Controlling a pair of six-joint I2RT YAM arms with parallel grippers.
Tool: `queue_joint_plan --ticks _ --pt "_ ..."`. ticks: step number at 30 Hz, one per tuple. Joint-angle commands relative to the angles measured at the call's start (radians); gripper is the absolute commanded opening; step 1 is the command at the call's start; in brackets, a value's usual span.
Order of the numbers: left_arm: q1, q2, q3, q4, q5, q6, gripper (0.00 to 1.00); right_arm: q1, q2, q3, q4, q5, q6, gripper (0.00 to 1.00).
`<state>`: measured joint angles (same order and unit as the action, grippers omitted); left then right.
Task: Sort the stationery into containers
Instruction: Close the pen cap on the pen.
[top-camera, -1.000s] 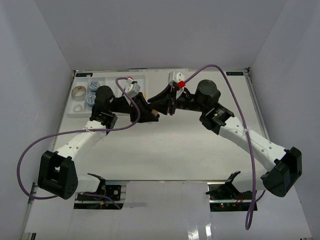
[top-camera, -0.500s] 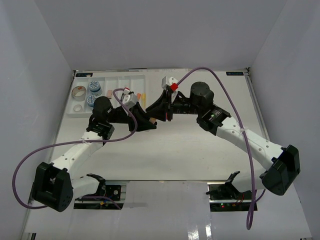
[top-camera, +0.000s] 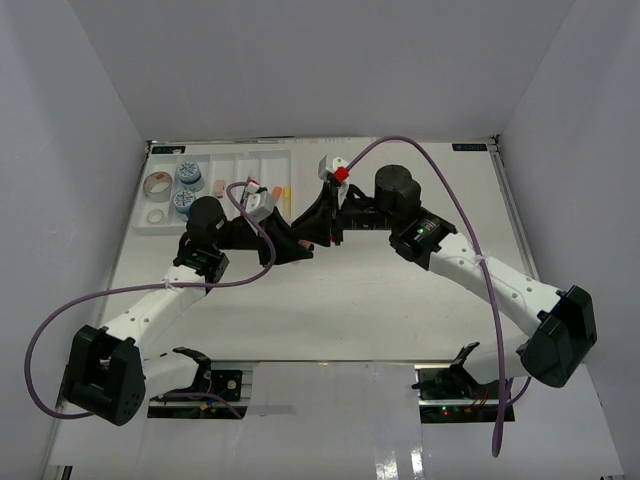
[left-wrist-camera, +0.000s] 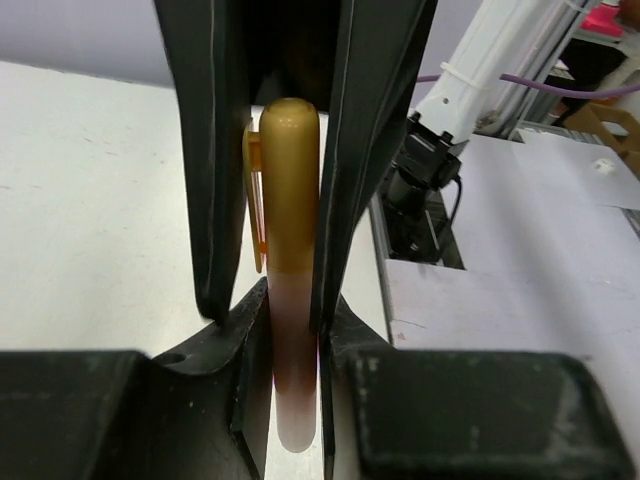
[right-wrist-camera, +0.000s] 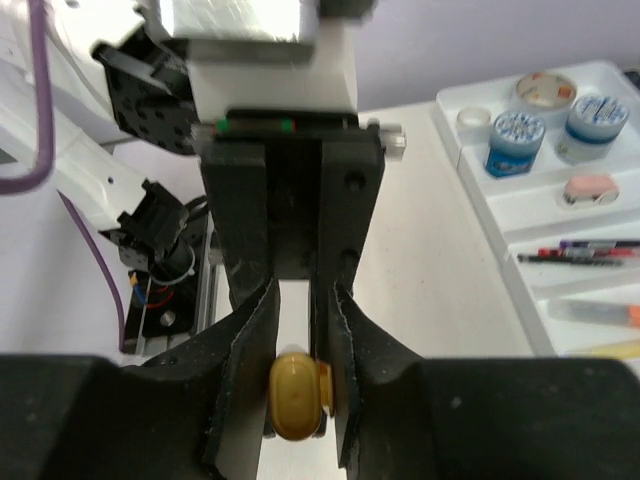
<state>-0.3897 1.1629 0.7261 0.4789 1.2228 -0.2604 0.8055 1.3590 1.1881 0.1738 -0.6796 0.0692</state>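
The marker in my left gripper goes outward next, then down, fingers tipping downward, to the orange marker's tray section (top-camera: 279, 188) for release; its kind lies there.
A marker with a yellow cap and pale pink body (left-wrist-camera: 290, 200) hangs between both grippers above the table's middle. My left gripper (left-wrist-camera: 293, 300) is shut on its pink body. My right gripper (right-wrist-camera: 303, 292) faces it and is closed round the cap (right-wrist-camera: 297, 395), touching cap and clip. From above, the left gripper (top-camera: 297, 246) and right gripper (top-camera: 318, 232) meet just right of the white tray (top-camera: 215, 153). The tray holds two blue-white tubs (top-camera: 185, 186), a tape roll (top-camera: 157, 183), a pink eraser (right-wrist-camera: 585, 188), thin pens (right-wrist-camera: 580, 252) and an orange marker (right-wrist-camera: 600, 312).
The tray's wall (right-wrist-camera: 480, 215) lies at the back left of the table. Purple cables (top-camera: 450, 170) loop over both arms. The arm mounts and wiring (top-camera: 200, 375) sit at the near edge. White walls close in the table on three sides.
Both grippers, joined at the marker, have shifted a little left and toward the near side. The left arm has drawn back and the right arm has followed it.
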Motion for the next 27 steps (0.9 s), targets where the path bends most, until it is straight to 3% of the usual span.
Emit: queue_joint_plan --ticks 1,16,27 --pt "0.0 -0.055 0.035 0.081 -0.035 0.049 0.0 0.004 0.043 0.013 -0.143 0.012 -0.002 0.33" --pt "0.0 -0.026 0.044 0.032 -0.077 0.064 0.0 0.0 0.048 0.122 -0.135 0.025 0.012 0.58" --pt "0.0 -0.009 0.047 0.02 -0.088 0.07 0.0 -0.015 -0.052 0.119 -0.126 0.19 0.007 0.9"
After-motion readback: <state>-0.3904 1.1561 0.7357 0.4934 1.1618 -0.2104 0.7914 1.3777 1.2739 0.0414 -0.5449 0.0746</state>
